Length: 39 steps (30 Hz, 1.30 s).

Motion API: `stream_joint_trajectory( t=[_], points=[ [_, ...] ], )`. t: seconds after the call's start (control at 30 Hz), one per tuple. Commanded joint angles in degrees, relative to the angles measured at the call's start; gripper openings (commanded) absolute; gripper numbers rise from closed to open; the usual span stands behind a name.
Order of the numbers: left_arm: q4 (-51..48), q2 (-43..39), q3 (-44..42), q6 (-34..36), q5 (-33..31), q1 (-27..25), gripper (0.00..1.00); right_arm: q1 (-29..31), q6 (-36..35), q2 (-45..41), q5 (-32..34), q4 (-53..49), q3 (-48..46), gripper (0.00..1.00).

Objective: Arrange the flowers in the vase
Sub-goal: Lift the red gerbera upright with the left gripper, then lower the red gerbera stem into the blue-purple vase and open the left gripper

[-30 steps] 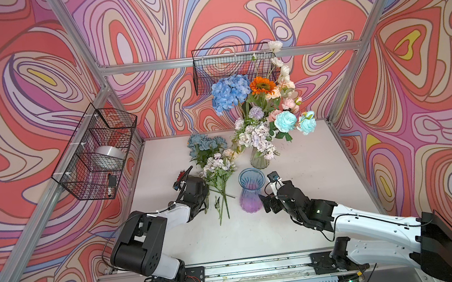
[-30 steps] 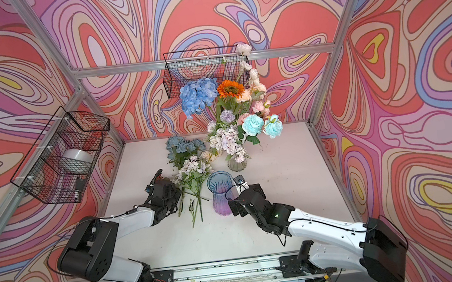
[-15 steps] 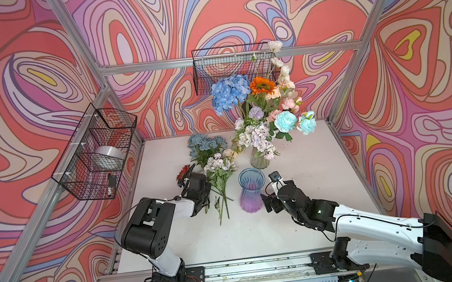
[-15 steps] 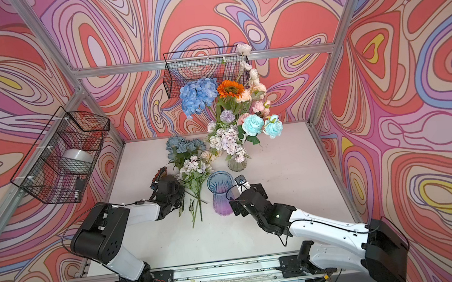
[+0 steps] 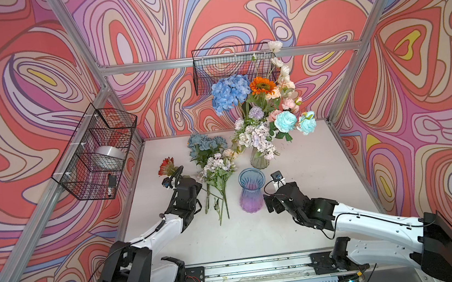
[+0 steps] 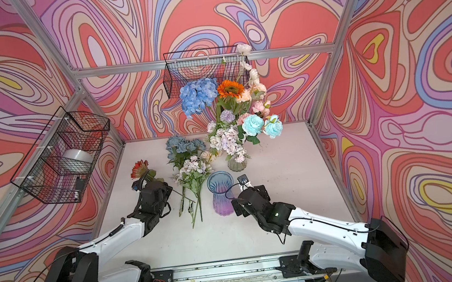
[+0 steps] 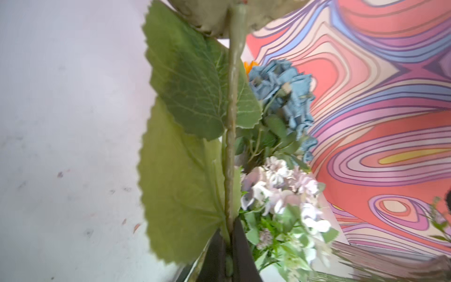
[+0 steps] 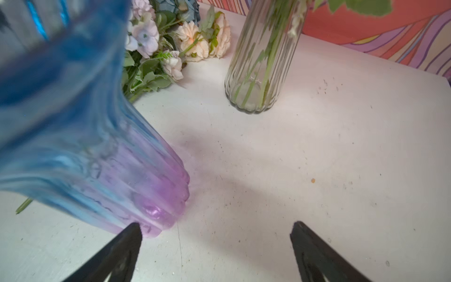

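My left gripper raises the red-orange flower's stem over the loose flowers next and tilts it upright. It then lowers it inside the vase's empty opening (image 5: 251,179), which stands beyond them, and releases.
My left gripper (image 5: 180,178) (image 7: 229,241) is shut on the green stem (image 7: 230,146) of a red-orange flower (image 5: 166,166) (image 6: 139,168), held off the table at the left; big leaves (image 7: 185,97) fill its wrist view. More loose flowers (image 5: 213,168) (image 6: 190,168) lie on the table beside it. The empty blue-to-purple vase (image 5: 251,190) (image 6: 220,193) (image 8: 97,158) stands at the middle. My right gripper (image 5: 271,202) (image 8: 216,234) is open, low beside the vase's base, with nothing between its fingers.
A clear ribbed vase (image 5: 259,159) (image 8: 258,73) full of a tall bouquet (image 5: 261,109) stands behind the blue vase. Wire baskets hang on the left wall (image 5: 94,152) and the back wall (image 5: 228,67). Bare white table (image 5: 307,167) lies to the right.
My left gripper closed on the red-orange flower's stem and carried it up and to the left, away from the loose bunch. The right arm has stayed still.
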Motion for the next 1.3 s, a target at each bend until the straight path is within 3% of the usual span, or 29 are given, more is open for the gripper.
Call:
stream_joint_trajectory(
  t=[0.0, 0.1, 0.33, 0.6, 0.73, 1.0, 1.27],
  points=[
    [3.0, -4.4, 1.5, 10.9, 1.3, 0.1, 0.00, -1.7, 6.8, 4.0, 3.9, -4.5, 2.4, 0.98],
    [4.5, -8.3, 5.6, 17.1, 5.7, -0.8, 0.00, -4.9, 10.5, 8.2, 4.4, -5.3, 3.9, 0.98],
    [6.0, -13.7, 14.3, 32.0, 12.0, -8.2, 0.00, -10.5, 14.4, 14.1, 4.6, -2.4, 5.9, 0.98],
    [15.5, -9.7, 21.6, 48.1, 14.0, -21.3, 0.00, -15.8, 12.8, 11.6, 0.5, 4.9, 4.1, 0.98],
    [19.9, -5.1, 23.6, 54.8, 13.5, -26.4, 0.00, -17.6, 12.3, 8.9, -0.7, 6.3, 2.6, 0.98],
    [29.1, 3.3, 21.8, 61.5, 9.5, -31.0, 0.00, -17.9, 11.3, 4.8, -3.4, 9.3, -1.2, 0.98],
    [41.9, 10.6, 11.8, 69.1, -2.0, -38.9, 0.00, -17.9, 9.7, 0.4, -4.9, 10.7, -3.5, 0.98]
  ],
)
